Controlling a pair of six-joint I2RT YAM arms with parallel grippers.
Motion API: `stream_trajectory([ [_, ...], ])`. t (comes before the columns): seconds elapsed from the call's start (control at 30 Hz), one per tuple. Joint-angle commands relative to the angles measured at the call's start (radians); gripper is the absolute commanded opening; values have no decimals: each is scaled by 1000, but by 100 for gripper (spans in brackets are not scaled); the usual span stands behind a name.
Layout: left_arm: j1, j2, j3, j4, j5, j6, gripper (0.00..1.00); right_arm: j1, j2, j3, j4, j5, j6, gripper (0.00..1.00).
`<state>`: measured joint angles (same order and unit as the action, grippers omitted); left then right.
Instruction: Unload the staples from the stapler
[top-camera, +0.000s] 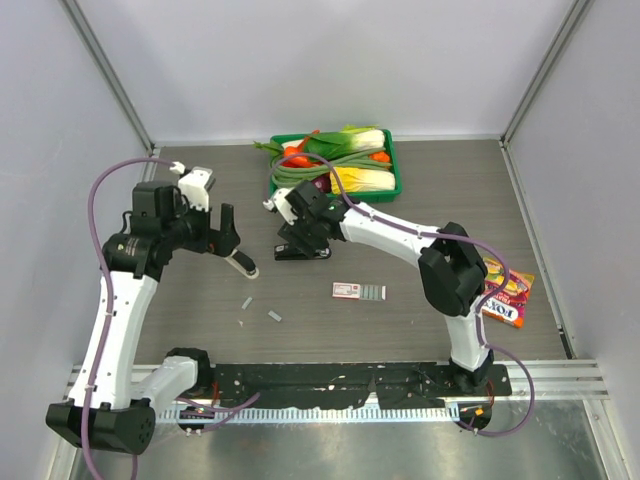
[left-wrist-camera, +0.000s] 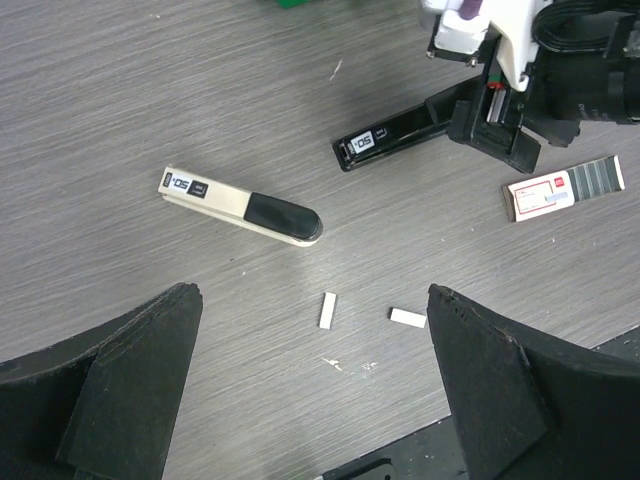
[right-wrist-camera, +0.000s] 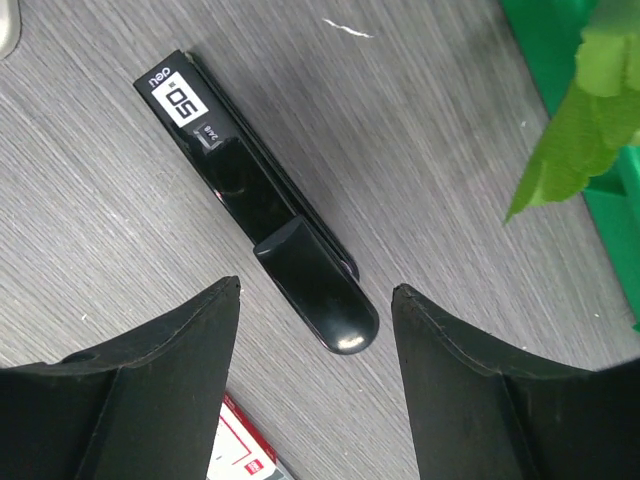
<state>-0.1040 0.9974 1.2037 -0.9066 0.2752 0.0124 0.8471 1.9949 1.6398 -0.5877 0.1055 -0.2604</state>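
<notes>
My right gripper should move down next and close around the rounded front end of the black stapler, because that end is below it, between its open fingers.
Two staplers lie shut on the table. The black stapler (right-wrist-camera: 250, 190) (top-camera: 303, 251) (left-wrist-camera: 395, 135) has its rounded front end between the fingers of my right gripper (right-wrist-camera: 316, 288) (top-camera: 298, 232), which stands open above it and is not touching it. A white stapler with a black end (left-wrist-camera: 240, 206) (top-camera: 243, 265) lies ahead of my left gripper (left-wrist-camera: 310, 291) (top-camera: 222, 238), which is open and empty. Two short staples strips (left-wrist-camera: 328, 310) (left-wrist-camera: 407, 317) (top-camera: 246, 302) (top-camera: 274, 316) lie loose on the table under the left gripper.
A red-and-white staple box (top-camera: 358, 291) (left-wrist-camera: 565, 190) (right-wrist-camera: 245, 450) lies right of the staplers. A green tray (top-camera: 392, 175) (right-wrist-camera: 560, 60) of vegetables stands at the back. A snack packet (top-camera: 505, 297) lies at the right.
</notes>
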Motion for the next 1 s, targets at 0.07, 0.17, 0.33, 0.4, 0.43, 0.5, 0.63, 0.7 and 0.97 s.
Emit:
stream_trajectory([
  [0.07,6,-13,-18,12,59,26,100,-11,10,3,17,-82,-17,67],
  [0.17,6,-5,-15,14,67,29,100,-11,22,2,17,-82,-28,66],
  [0.33,6,-2,-13,17,78,38,100,-23,30,-15,12,-150,-42,65],
  [0.4,6,-2,-12,17,82,41,100,-28,39,-20,17,-155,-46,65],
  [0.43,6,0,-12,15,84,40,100,-31,41,-20,19,-158,-48,65],
  [0.5,6,-2,-12,12,96,44,100,-34,44,-18,22,-162,-53,64],
  [0.63,6,-8,-19,15,105,47,100,-39,53,-8,25,-191,-43,63],
  [0.7,6,-8,-23,18,107,47,100,-39,53,-9,23,-210,-39,61],
  [0.97,6,0,-44,26,110,55,100,-26,53,-50,35,-259,1,48],
])
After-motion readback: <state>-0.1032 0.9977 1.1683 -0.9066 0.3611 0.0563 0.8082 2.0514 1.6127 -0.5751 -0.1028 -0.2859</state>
